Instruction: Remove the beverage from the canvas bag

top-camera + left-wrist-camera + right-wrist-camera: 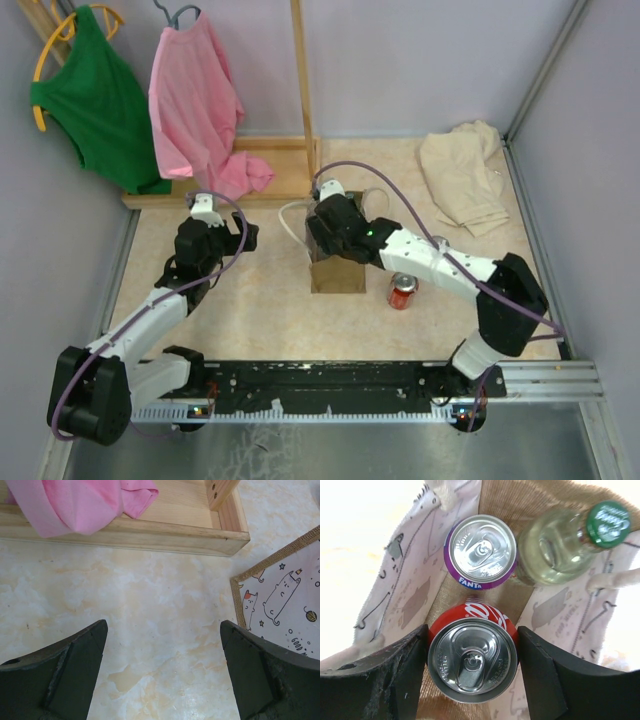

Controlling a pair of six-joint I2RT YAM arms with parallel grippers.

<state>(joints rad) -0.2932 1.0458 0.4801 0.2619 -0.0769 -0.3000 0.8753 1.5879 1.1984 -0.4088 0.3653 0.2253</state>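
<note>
My right gripper is about to rise, cross the bag's rim and go down to release beside the other red can, because that can stands to its right in the top view.
The tan canvas bag [337,272] stands open at the table's middle, its white rope handle [610,582] at the rim. My right gripper [333,226] reaches down into it. In the right wrist view the bag's printed lining [405,585] surrounds a purple Fanta can [481,550], a clear bottle with a green cap [560,550] and a red cola can [472,657]. The right gripper [472,632] has a finger pressed on each side of the red cola can. My left gripper [215,228] is open and empty over bare table [163,630], left of the bag's cat-printed side [285,600].
Another red can [403,291] stands on the table just right of the bag. A wooden rack base [150,532] with a pink shirt [195,100] and a green shirt [95,95] is at the back left. A pale beige cloth [462,175] lies at the back right.
</note>
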